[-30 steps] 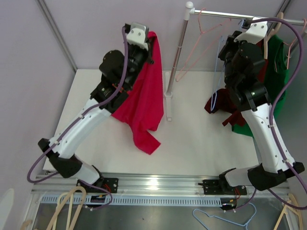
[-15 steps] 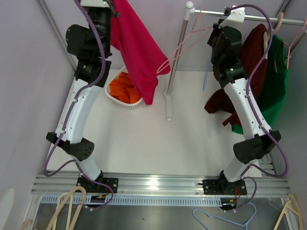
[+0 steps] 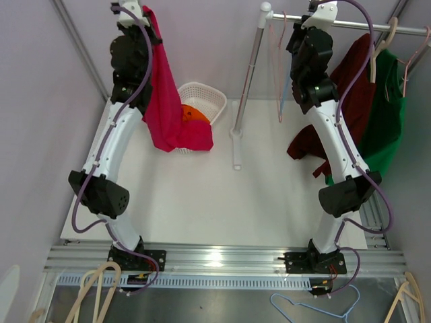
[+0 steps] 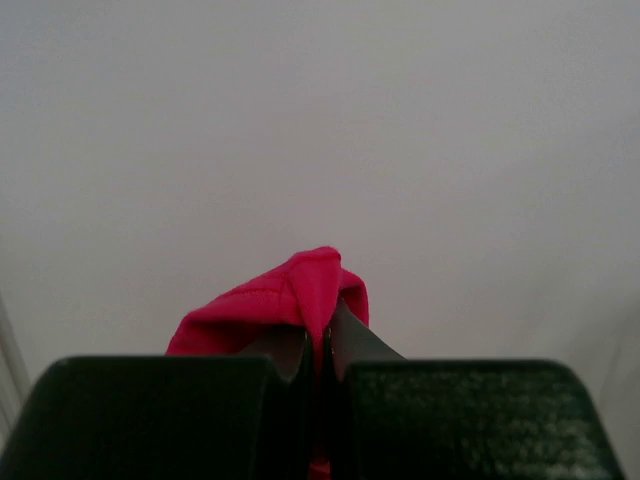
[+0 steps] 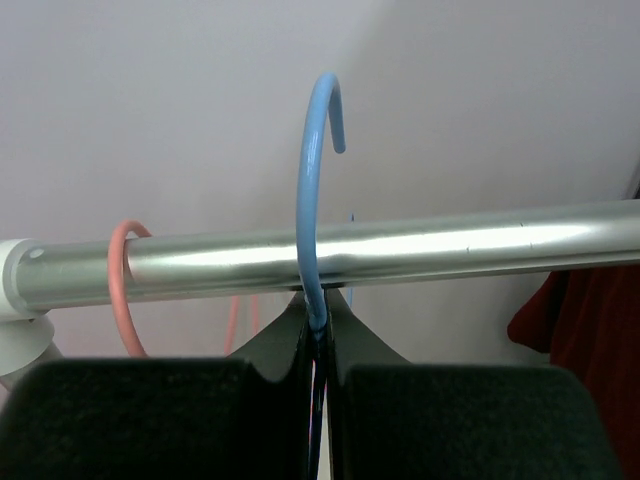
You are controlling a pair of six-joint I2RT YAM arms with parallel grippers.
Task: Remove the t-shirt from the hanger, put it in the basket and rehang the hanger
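Note:
The blue hanger's hook (image 5: pixel 312 200) has its bend above the bar, so next my right gripper will move it down onto the bar and along the bar toward the pink hanger.
My left gripper (image 3: pixel 138 15) is raised high at the back left, shut on the crimson t-shirt (image 3: pixel 163 101), which hangs free of any hanger, its lower end draped at the white basket (image 3: pixel 205 96). In the left wrist view the shirt's fold (image 4: pixel 300 290) bunches over the shut gripper (image 4: pixel 322 335). My right gripper (image 3: pixel 311 15) is up at the rail (image 3: pixel 350 25), shut on the bare blue hanger (image 3: pixel 283 94). In the right wrist view the gripper (image 5: pixel 320 325) pinches the blue hanger's hook (image 5: pixel 312 200), which curves over the rail (image 5: pixel 400 250).
A pink bare hanger (image 3: pixel 274 47) hangs on the rail beside the blue one, also seen in the right wrist view (image 5: pixel 122 280). A dark red shirt (image 3: pixel 350 94) and a green shirt (image 3: pixel 385 114) hang at the right. The rack's pole (image 3: pixel 248 74) stands mid-back. An orange garment (image 3: pixel 190 113) lies in the basket.
The left arm has carried the crimson shirt toward the back left, still covering part of the basket. The right arm has carried the blue hanger up to the rail.

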